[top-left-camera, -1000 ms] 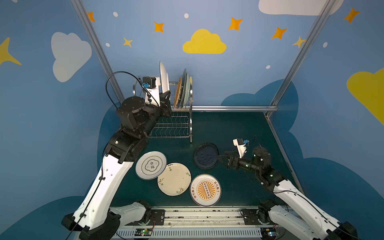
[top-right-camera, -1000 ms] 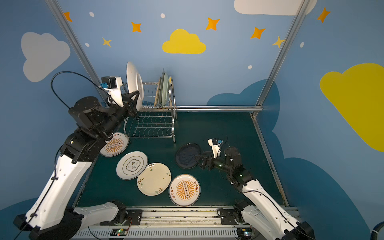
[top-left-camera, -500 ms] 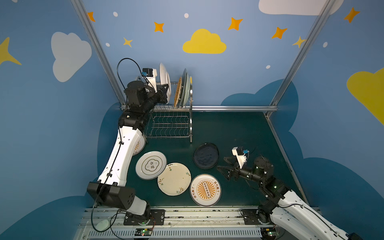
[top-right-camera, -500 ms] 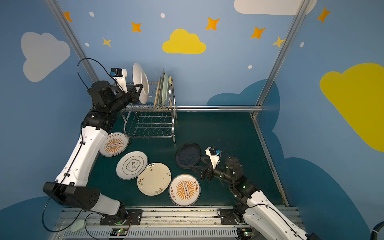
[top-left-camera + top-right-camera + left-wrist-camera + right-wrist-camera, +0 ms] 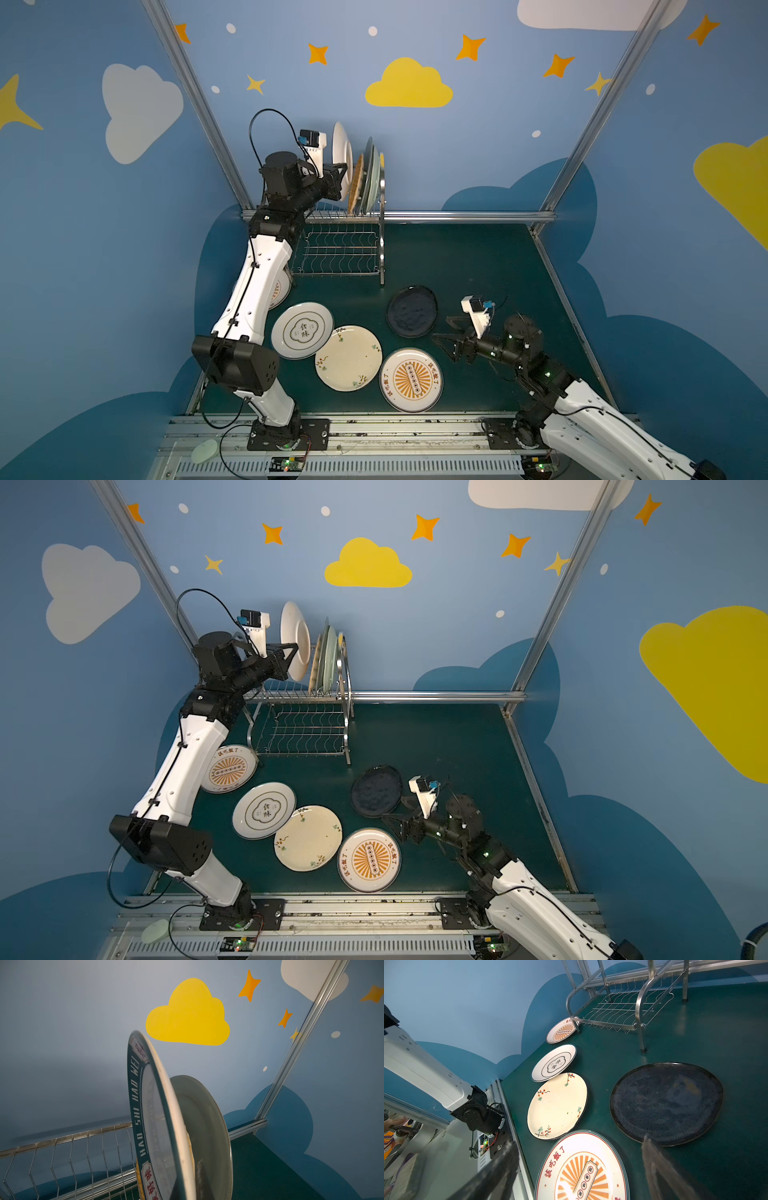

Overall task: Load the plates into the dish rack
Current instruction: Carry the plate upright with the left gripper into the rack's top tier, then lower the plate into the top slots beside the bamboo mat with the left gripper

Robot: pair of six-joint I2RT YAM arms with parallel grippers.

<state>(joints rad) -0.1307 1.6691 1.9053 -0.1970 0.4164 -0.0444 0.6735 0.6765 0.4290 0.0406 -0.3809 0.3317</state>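
Observation:
The empty slot beside the yellow woven-look plate is below my left gripper, so I need to lower the gripper and let go of the teal-rimmed white plate's rim.
My left gripper is shut on the rim of a teal-rimmed white plate, held upright over the dish rack's upper tier. Just beyond it, a yellow woven-look plate and a pale green plate stand in the slots. My right gripper is open and empty, low between the black plate and an orange-sunburst plate.
Flat on the green table lie a cream floral plate, a cloud-emblem plate and a second sunburst plate beside the rack's foot. My left arm's elbow hangs by the cloud-emblem plate.
My left arm has stretched back and carried the teal-rimmed plate closer to the racked plates. My right gripper has drawn back from the black plate toward the front sunburst plate, still open.

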